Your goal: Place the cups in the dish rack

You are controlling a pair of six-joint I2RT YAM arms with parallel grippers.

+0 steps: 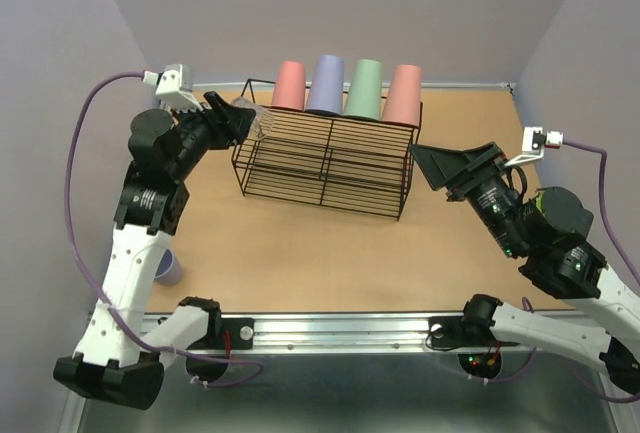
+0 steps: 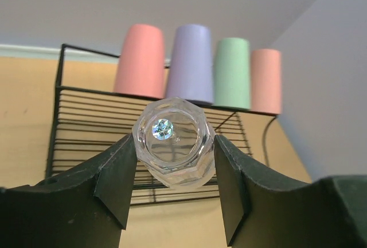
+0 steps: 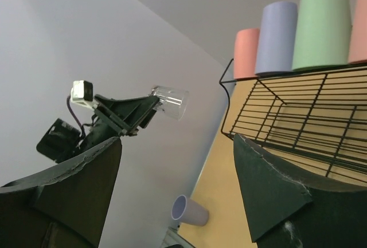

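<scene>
The left gripper has to tilt its fingers downward next and lower the clear cup onto the rack's lower level [image 1: 276, 170] [image 2: 88, 148], at the end of the rack nearest this arm.
The black wire dish rack [image 1: 330, 116] stands at the table's middle back. Four tumblers stand upside down along its far top edge: salmon-pink [image 1: 289, 85], lavender [image 1: 326, 84], sage green [image 1: 365, 89] and salmon-pink [image 1: 404, 94]. My left gripper [image 1: 240, 116] is shut on the small clear cup [image 1: 258, 120], held in the air at the rack's upper left corner. The left wrist view shows the clear cup [image 2: 174, 142] between both fingers, its base toward the camera. My right gripper [image 1: 425, 158] is open and empty just right of the rack. A second lavender cup [image 1: 168, 267] stands upright by the left arm.
The rack's lower tier holds nothing. The right wrist view shows the rack [image 3: 269, 77], the held clear cup [image 3: 172, 101] and the upright lavender cup [image 3: 192, 211] near the table's front left edge. Walls close in the table at the left, back and right.
</scene>
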